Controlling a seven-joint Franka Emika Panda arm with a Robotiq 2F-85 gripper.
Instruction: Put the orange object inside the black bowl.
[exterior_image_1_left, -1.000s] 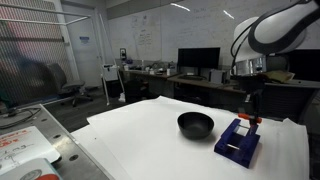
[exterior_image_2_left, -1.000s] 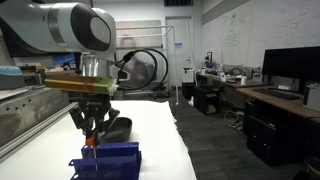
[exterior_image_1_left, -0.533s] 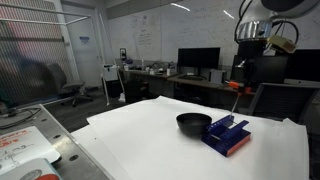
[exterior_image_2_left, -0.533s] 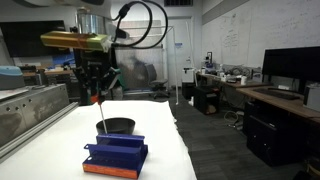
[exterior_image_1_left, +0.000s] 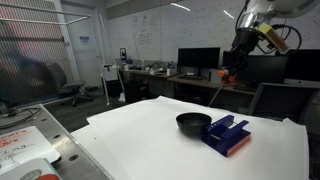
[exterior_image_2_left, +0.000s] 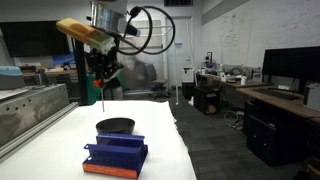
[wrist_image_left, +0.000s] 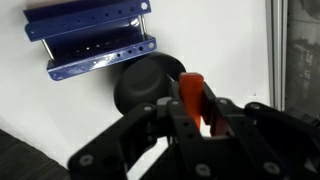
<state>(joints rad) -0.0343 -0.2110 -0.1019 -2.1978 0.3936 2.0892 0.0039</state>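
Observation:
I will next lower the orange object with my gripper into the black bowl's open top (exterior_image_1_left: 194, 119), clear of the dark blue holder (exterior_image_1_left: 226, 136) next to it, and let go, because the top of the bowl is far below.
The black bowl (exterior_image_1_left: 194, 123) sits on the white table, touching or just beside the dark blue holder (exterior_image_1_left: 226, 136); both also show in an exterior view, the bowl (exterior_image_2_left: 115, 127) behind the holder (exterior_image_2_left: 115, 157). My gripper (exterior_image_1_left: 229, 74) hangs high above them, tilted, also seen in an exterior view (exterior_image_2_left: 101, 78). In the wrist view my gripper (wrist_image_left: 196, 108) is shut on the orange object (wrist_image_left: 188, 86), a slim orange-red piece sticking out between the fingers. The bowl (wrist_image_left: 146, 86) and the holder (wrist_image_left: 95, 40) lie far below.
The white table (exterior_image_1_left: 150, 140) ends at an edge near a grey side bench (exterior_image_1_left: 25, 140). Desks with monitors (exterior_image_1_left: 198, 58) and chairs stand behind. A metal rail (exterior_image_2_left: 30, 125) runs along the table's side.
My gripper has risen from the blue holder with the orange object in it, climbing well above the table and tilting. The holder and bowl stay on the table.

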